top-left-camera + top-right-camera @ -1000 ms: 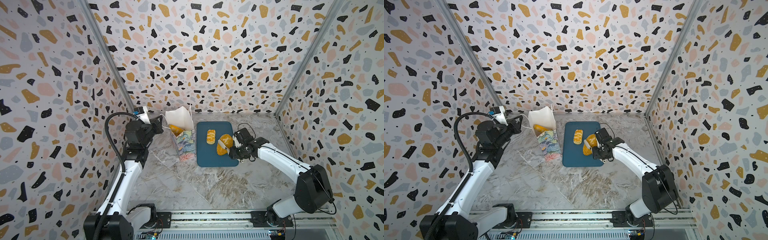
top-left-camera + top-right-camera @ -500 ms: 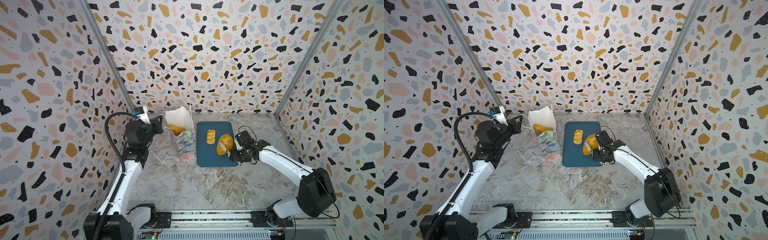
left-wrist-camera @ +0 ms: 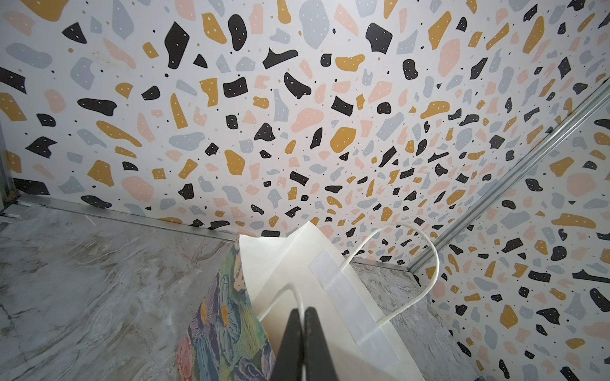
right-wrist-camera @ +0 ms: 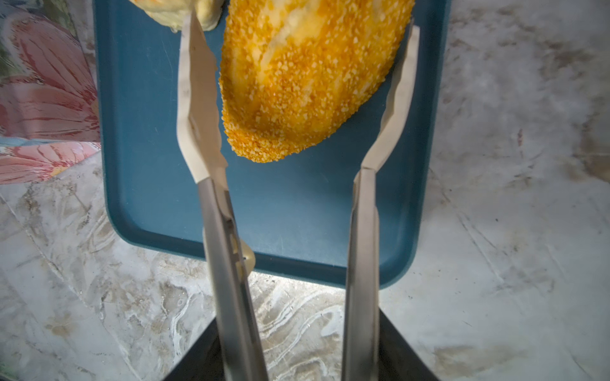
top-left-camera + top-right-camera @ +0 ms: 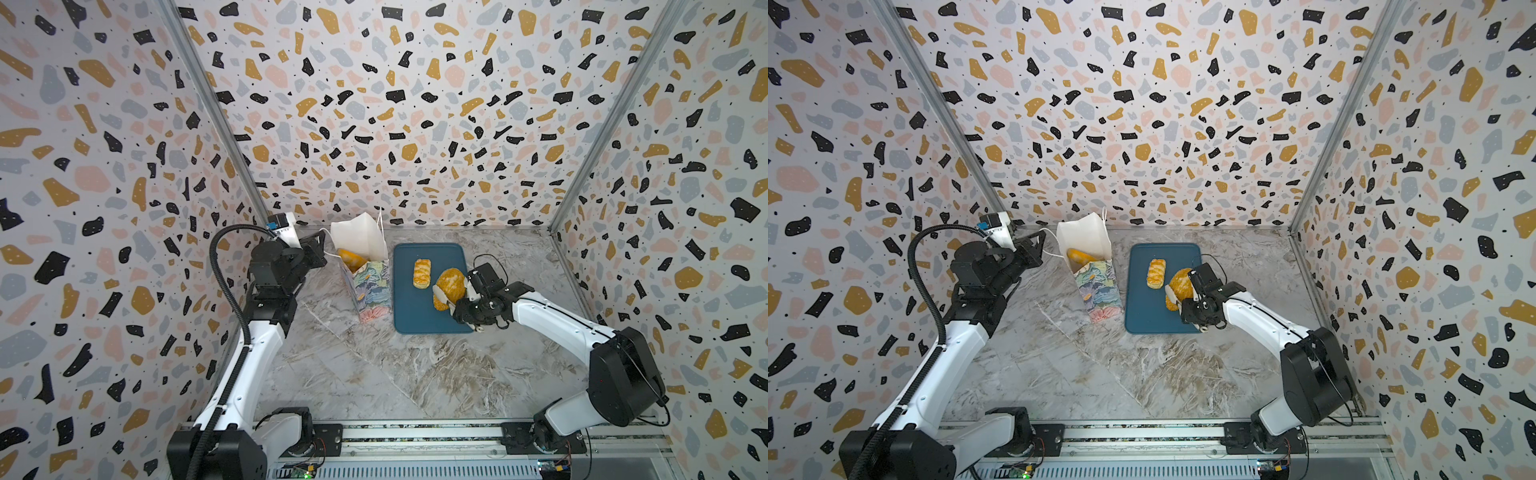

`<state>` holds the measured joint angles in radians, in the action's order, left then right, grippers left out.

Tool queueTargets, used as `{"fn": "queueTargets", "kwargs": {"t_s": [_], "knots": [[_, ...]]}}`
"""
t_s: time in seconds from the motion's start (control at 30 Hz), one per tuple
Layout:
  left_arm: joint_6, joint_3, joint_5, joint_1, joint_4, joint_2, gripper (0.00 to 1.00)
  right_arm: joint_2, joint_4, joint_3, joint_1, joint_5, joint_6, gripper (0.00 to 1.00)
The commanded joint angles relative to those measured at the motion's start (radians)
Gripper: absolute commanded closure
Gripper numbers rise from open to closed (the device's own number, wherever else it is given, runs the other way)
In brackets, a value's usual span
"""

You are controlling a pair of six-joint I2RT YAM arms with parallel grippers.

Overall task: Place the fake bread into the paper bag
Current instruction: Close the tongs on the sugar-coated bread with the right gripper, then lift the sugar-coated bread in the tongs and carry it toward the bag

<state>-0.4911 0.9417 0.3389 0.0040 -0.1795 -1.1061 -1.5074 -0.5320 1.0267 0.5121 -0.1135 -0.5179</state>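
The tongs' white ends are on either side of the seeded loaf [image 4: 311, 79], so the robot will keep its right gripper low over the tray and close it, bringing the tongs [image 4: 363, 231] onto both sides of the loaf.
The paper bag [image 5: 370, 286] [image 5: 1100, 295] [image 3: 224, 330] stands open left of the blue tray, with one fake bread [image 5: 351, 257] [image 5: 1079, 254] showing inside. My left gripper [image 5: 320, 249] [image 5: 1040, 245] [image 3: 302, 311] is shut on the bag's white cord handle [image 3: 287, 290]. My right gripper [image 5: 469, 299] [image 5: 1198, 301] [image 4: 303, 369] is still open around the spread arms of metal tongs [image 4: 363, 231]. Their white tips straddle the seeded loaf [image 5: 451, 282] [image 5: 1181, 282] [image 4: 307, 76] on the tray. A plaited pastry [image 5: 422, 273] [image 5: 1156, 273] lies beside the loaf.
The dark-blue tray [image 5: 419, 320] [image 5: 1150, 320] [image 4: 297, 214] lies flat on the marble tabletop [image 5: 395, 374], close to the bag's right side. Patterned walls close in the back and both sides. A rail with the arm bases runs along the front edge.
The right wrist has shifted slightly beside the loaf, with the tongs still around it. The left arm and the bag have not moved.
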Motion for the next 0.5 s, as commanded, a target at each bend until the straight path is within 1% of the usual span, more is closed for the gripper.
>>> {"fn": "queueTargets", "kwargs": {"t_s": [0.0,0.13,0.3,0.4,0.47], "knots": [[-0.003,0.008,0.011,-0.004,-0.051,0.019,1.00,0.012,0.049,-0.007,-0.015,-0.033,-0.005,0.42],[-0.002,0.008,0.011,-0.004,-0.051,0.020,1.00,0.011,0.077,-0.008,-0.035,-0.070,-0.004,0.50],[0.000,0.009,0.009,-0.004,-0.046,0.020,1.00,0.016,0.070,0.005,-0.040,-0.083,0.007,0.63],[0.002,0.009,0.007,-0.004,-0.046,0.020,1.00,0.044,0.066,0.003,-0.040,-0.083,0.012,0.71],[0.000,0.009,0.008,-0.004,-0.046,0.019,1.00,0.073,0.064,-0.002,-0.039,-0.076,0.012,0.73]]}}
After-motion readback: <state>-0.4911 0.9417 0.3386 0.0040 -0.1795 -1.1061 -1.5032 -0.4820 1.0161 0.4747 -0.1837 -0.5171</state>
